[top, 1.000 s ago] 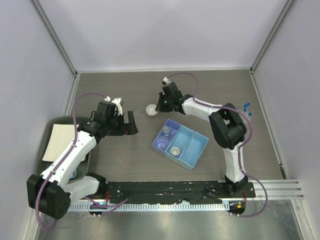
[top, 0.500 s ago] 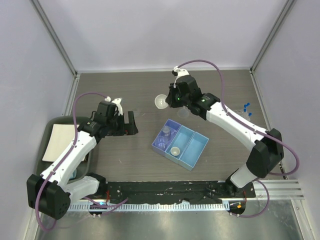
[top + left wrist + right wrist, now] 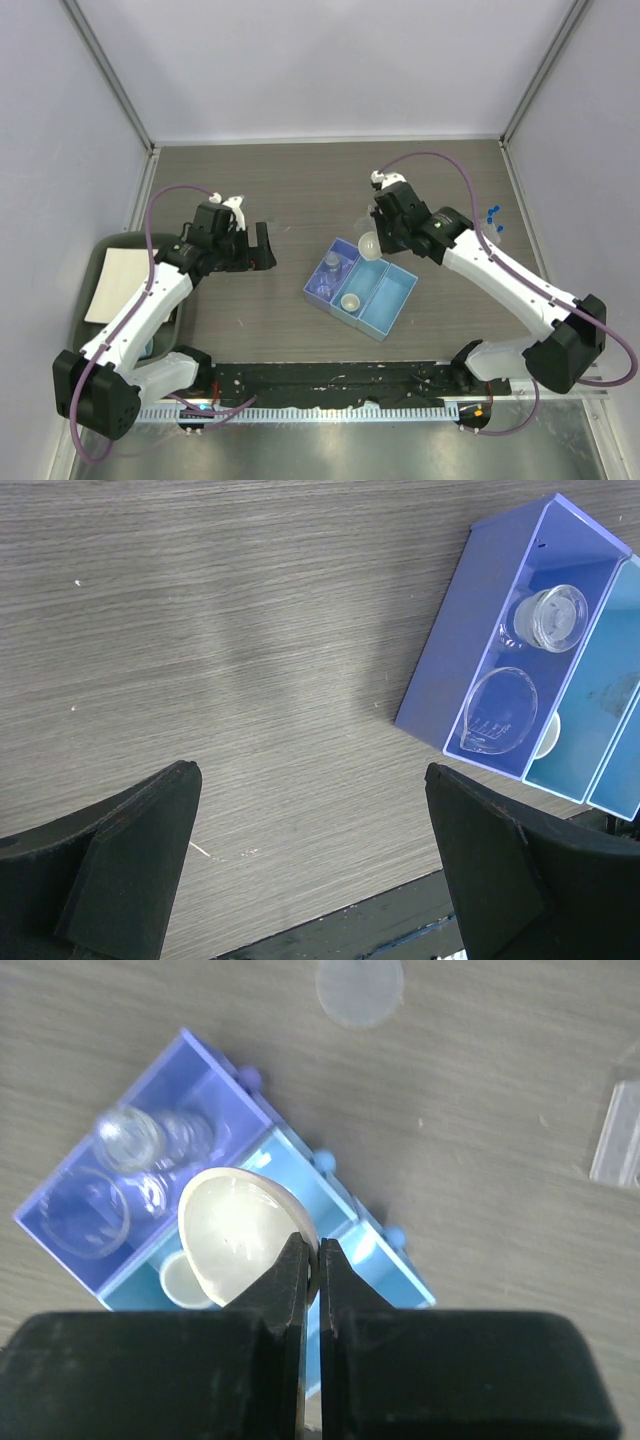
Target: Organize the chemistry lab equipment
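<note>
My right gripper draws back and lowers the ceramic dish into the tray's middle compartment next, into its far part [image 3: 369, 274] [image 3: 291, 1188], free beyond the smaller dish.
My right gripper [image 3: 372, 243] [image 3: 313, 1250] is shut on the rim of a white ceramic dish [image 3: 240, 1230] and holds it above the blue three-compartment tray [image 3: 400, 295]. A smaller white dish [image 3: 351, 301] [image 3: 183, 1280] lies in the middle compartment. A clear beaker [image 3: 322, 287] [image 3: 500, 712] and a clear jar [image 3: 332, 263] [image 3: 548, 618] lie in the left compartment [image 3: 470, 630]. Blue-capped test tubes [image 3: 493, 215] lie at the right. My left gripper [image 3: 262, 245] [image 3: 310, 772] is open and empty over bare table, left of the tray.
A grey-green bin [image 3: 105, 250] with a white sheet stands at the left edge. A translucent round disc [image 3: 360, 985] lies on the table behind the tray. A clear plastic piece [image 3: 620, 1135] lies to the right of it. Grey walls enclose the table.
My right arm has carried the white dish from the back middle of the table toward the near right, to above the blue tray. The left arm has not moved.
</note>
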### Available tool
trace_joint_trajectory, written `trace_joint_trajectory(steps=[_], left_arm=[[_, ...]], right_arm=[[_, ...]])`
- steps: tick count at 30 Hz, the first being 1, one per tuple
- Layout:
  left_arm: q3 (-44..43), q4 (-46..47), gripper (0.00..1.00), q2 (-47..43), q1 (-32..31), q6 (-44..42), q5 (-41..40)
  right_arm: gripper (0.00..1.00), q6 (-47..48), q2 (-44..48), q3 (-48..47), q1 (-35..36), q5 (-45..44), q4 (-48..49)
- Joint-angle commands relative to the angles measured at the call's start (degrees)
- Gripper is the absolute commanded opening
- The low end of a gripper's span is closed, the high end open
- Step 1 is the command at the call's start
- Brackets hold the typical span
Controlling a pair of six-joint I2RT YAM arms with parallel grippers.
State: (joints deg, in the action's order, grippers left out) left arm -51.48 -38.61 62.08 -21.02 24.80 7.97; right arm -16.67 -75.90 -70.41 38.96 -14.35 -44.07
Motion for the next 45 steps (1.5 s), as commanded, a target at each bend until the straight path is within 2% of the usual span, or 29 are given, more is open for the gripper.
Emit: trace_joint_trajectory(steps=[1,10,16,26,35,43,44,45], left_arm=[[-0.64,0.55,1.00,-1.44,-0.34,-1.07,0.21],[-0.63,0.55,1.00,-1.70,-0.25,-1.07,0.03],[-0.63,0.47,1.00,-1.44,-0.34,-0.98,0.12],[-0.63,0.55,1.00,-1.44,-0.25,-0.98,0.21],[-0.55,0.47,1.00,-1.35,-0.25,-1.07,0.21],[-0.55,0.46,1.00,-0.91,-0.25,-1.07,0.21],[-0.63,0.55,1.00,-0.91,-0.25,-1.07,0.29],[-0.64,0.47,1.00,-0.91,-0.25,-1.07,0.29]], right_arm=[[0.01,0.67,1.98,2.21,1.73,-1.91,-5.84],[0.01,2.42,-3.11,2.74,9.20,-5.86,-8.92],[0.01,3.75,-5.75,3.00,9.47,-9.55,-8.14],[0.01,6.38,-13.57,3.44,9.47,-11.23,-1.46],[0.01,8.40,-19.72,1.86,9.47,-9.47,0.48],[0.01,8.84,-20.52,2.30,9.55,-6.21,1.45],[0.03,8.93,-20.60,2.30,9.47,-6.30,1.36],[0.12,9.02,-20.69,2.30,9.47,-6.39,1.27]])
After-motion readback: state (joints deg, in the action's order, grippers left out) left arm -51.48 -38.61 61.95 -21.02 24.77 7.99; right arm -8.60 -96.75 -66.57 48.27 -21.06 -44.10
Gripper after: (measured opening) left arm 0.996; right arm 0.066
